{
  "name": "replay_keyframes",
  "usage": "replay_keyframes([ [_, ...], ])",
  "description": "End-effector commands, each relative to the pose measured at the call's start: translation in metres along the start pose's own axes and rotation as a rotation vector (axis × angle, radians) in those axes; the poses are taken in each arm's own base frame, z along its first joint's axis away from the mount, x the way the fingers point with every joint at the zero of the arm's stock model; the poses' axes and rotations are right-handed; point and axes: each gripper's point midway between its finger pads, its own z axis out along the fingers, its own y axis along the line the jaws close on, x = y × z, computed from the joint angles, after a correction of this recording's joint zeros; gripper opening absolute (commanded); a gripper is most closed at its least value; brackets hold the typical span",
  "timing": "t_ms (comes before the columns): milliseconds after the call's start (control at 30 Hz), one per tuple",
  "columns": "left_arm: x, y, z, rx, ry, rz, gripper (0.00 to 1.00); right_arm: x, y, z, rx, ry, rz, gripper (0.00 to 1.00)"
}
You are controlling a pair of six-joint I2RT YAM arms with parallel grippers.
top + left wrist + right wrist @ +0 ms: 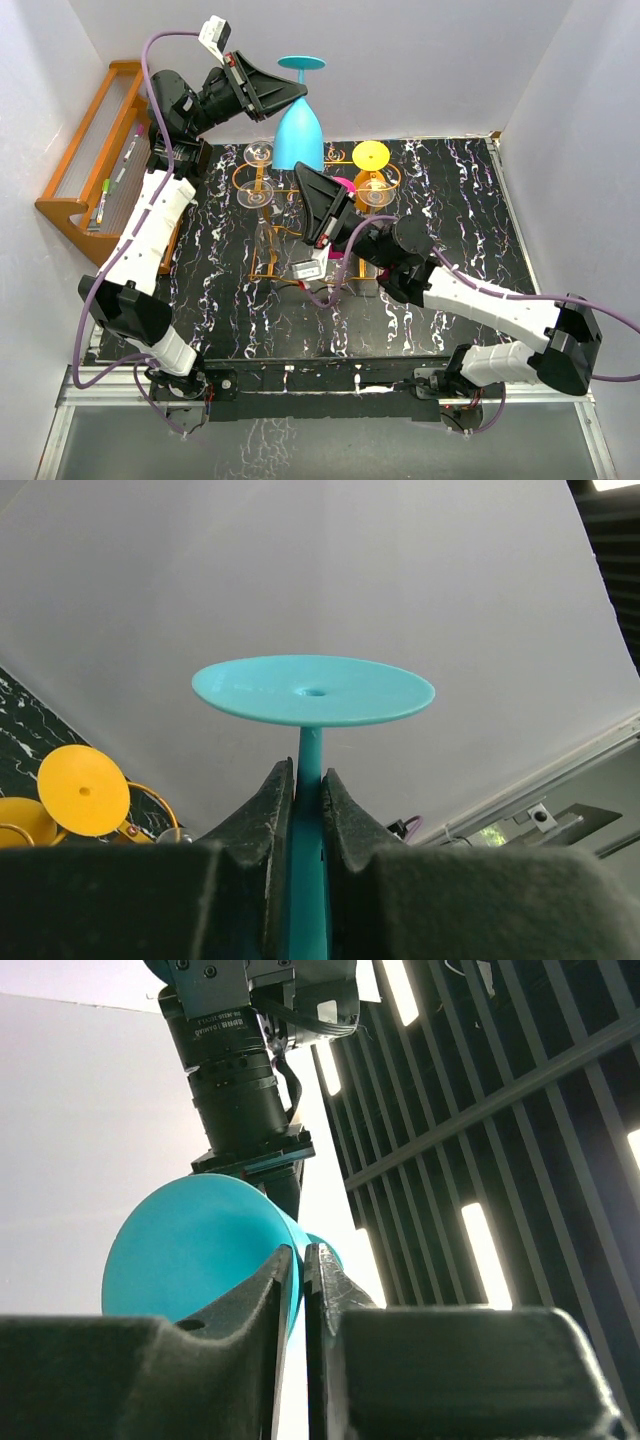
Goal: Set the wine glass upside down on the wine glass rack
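My left gripper draws the upside-down glass back and lowers next, releasing it at the rack's near side by the pink glass, which lies below and back.
The teal wine glass (298,130) hangs upside down above the back of the table, foot (302,63) on top. My left gripper (294,93) is shut on its stem; the left wrist view shows the stem (310,750) clamped between the fingers (308,772) under the round foot (313,690). My right gripper (303,175) reaches up from below and is shut on the bowl's rim; the right wrist view shows the teal bowl (190,1250) pinched between the fingers (300,1257). The orange-gold wire rack (262,215) stands just below and in front of the glass.
The rack holds clear glasses (258,153), a yellow glass (371,157) and a pink one (346,186). The yellow foot (84,790) also shows in the left wrist view. A brown wooden rack (75,170) with pens stands at the far left. White walls surround the table.
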Motion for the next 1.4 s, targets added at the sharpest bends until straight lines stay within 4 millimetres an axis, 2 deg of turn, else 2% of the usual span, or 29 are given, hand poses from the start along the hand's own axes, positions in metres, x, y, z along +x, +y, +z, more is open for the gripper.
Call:
replay_keyframes([
  [0, 0.010, -0.071, -0.015, 0.139, 0.034, 0.174, 0.00, -0.004, -0.009, -0.006, 0.004, -0.027, 0.071, 0.19],
  [67, 0.009, -0.080, -0.017, 0.147, 0.036, 0.233, 0.00, -0.006, -0.010, -0.008, -0.002, -0.043, 0.112, 0.27],
  [200, 0.007, -0.095, -0.021, 0.130, 0.035, 0.364, 0.00, -0.009, -0.010, -0.014, -0.033, -0.064, 0.166, 0.51],
  [233, 0.006, -0.098, -0.022, 0.124, 0.033, 0.417, 0.00, -0.009, -0.012, -0.016, -0.037, -0.064, 0.175, 0.79],
  [267, 0.006, -0.103, -0.024, 0.120, 0.032, 0.455, 0.00, -0.010, -0.013, -0.018, -0.038, -0.066, 0.186, 0.96],
  [300, 0.006, -0.106, -0.026, 0.113, 0.031, 0.490, 0.00, -0.010, -0.015, -0.021, -0.040, -0.068, 0.198, 0.98],
  [533, 0.011, -0.107, -0.051, -0.031, 0.012, 0.714, 0.00, -0.005, -0.030, -0.045, -0.073, -0.042, 0.360, 0.98],
  [600, 0.016, -0.101, -0.059, -0.074, 0.021, 0.736, 0.00, -0.003, -0.044, -0.051, -0.036, -0.041, 0.460, 0.98],
  [667, 0.026, -0.100, -0.070, -0.101, 0.032, 0.731, 0.00, 0.006, -0.071, -0.057, 0.075, -0.016, 0.672, 0.98],
  [700, 0.033, -0.096, -0.075, -0.115, 0.045, 0.716, 0.00, 0.024, -0.102, -0.062, 0.238, 0.027, 0.818, 0.98],
  [733, 0.042, -0.090, -0.079, -0.122, 0.066, 0.695, 0.00, 0.043, -0.118, -0.069, 0.377, 0.084, 1.060, 0.98],
  [767, 0.051, -0.084, -0.084, -0.130, 0.085, 0.667, 0.00, 0.065, -0.126, -0.076, 0.470, 0.186, 1.221, 0.98],
  [833, 0.070, -0.073, -0.093, -0.147, 0.120, 0.620, 0.00, 0.085, -0.124, -0.072, 0.432, 0.350, 1.426, 0.98],
  [900, 0.086, -0.062, -0.102, -0.179, 0.145, 0.596, 0.00, 0.102, -0.124, -0.066, 0.370, 0.518, 1.497, 0.98],
  [933, 0.094, -0.060, -0.107, -0.187, 0.158, 0.599, 0.00, 0.112, -0.131, -0.067, 0.377, 0.583, 1.517, 0.98],
  [967, 0.102, -0.055, -0.111, -0.198, 0.175, 0.588, 0.00, 0.116, -0.124, -0.069, 0.364, 0.647, 1.523, 0.98],
  [1167, 0.136, -0.028, -0.130, -0.222, 0.190, 0.552, 0.00, 0.106, -0.094, -0.077, 0.338, 0.708, 1.588, 0.98],
  [1367, 0.148, -0.012, -0.131, -0.205, 0.156, 0.564, 0.00, 0.102, -0.092, -0.086, 0.362, 0.691, 1.616, 0.98],
])
